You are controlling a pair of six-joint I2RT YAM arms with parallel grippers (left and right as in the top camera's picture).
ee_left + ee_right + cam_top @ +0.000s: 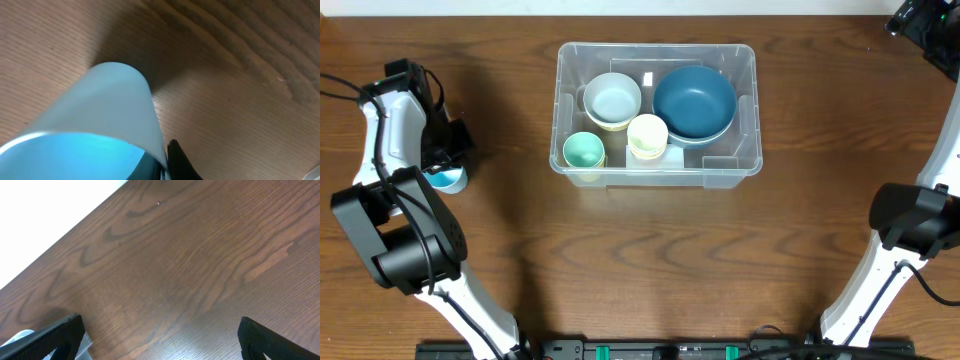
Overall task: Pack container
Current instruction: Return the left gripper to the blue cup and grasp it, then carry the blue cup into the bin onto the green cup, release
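Observation:
I will first lift the light blue cup (450,181) with my left gripper to get it over the container's side, then lower it into the green cup (583,152), whose top is open.
The container (660,47), a clear plastic bin, stands at the middle back of the table. It holds a dark blue bowl (694,102), a pale blue bowl (612,101), a green cup (583,152) and a cream cup (647,135). A light blue cup (450,181) stands on the table at the far left. My left gripper (445,160) is over it. In the left wrist view the fingers (162,157) pinch the wall of the cup (105,100), one inside and one outside. My right gripper (160,340) is open and empty over bare wood at the far right back (920,20).
The table (650,260) is dark wood. The right wrist view shows the table's far edge against a white background (50,205) and a pale clear edge (20,337) at the lower left beside the finger.

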